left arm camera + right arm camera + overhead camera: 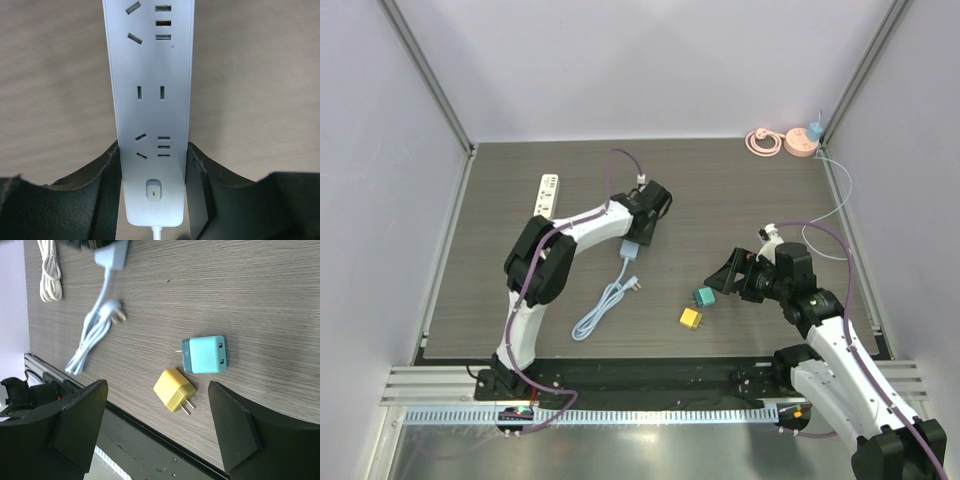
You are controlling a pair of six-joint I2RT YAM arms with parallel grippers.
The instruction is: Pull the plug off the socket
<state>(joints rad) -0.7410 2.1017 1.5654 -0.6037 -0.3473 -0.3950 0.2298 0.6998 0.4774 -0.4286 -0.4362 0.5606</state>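
The robot's left gripper should next move outward and to the left in the top view and release the pale strip (630,250) beside the white strip, since both plugs lie loose.
The socket is a pale power strip (150,100) held in my left gripper above the wood-grain table. No plug sits in any of the outlets that show. My left gripper (152,165) straddles its switch end, one pad pressed against each long side. From above, the left gripper (645,215) covers most of the strip (630,250). A teal plug (205,354) and a yellow plug (174,389) lie loose on the table, prongs bare. My right gripper (157,387) hangs over them with its jaws wide apart and holds nothing. Seen from the top, the right gripper (728,275) is just right of the teal plug (703,297).
The strip's own cord (603,308) lies bundled toward the near edge, ending in a three-pin plug (638,284). A second white power strip (549,192) lies at the back left. A pink coiled item (765,142) and a white cable (830,215) are at the back right.
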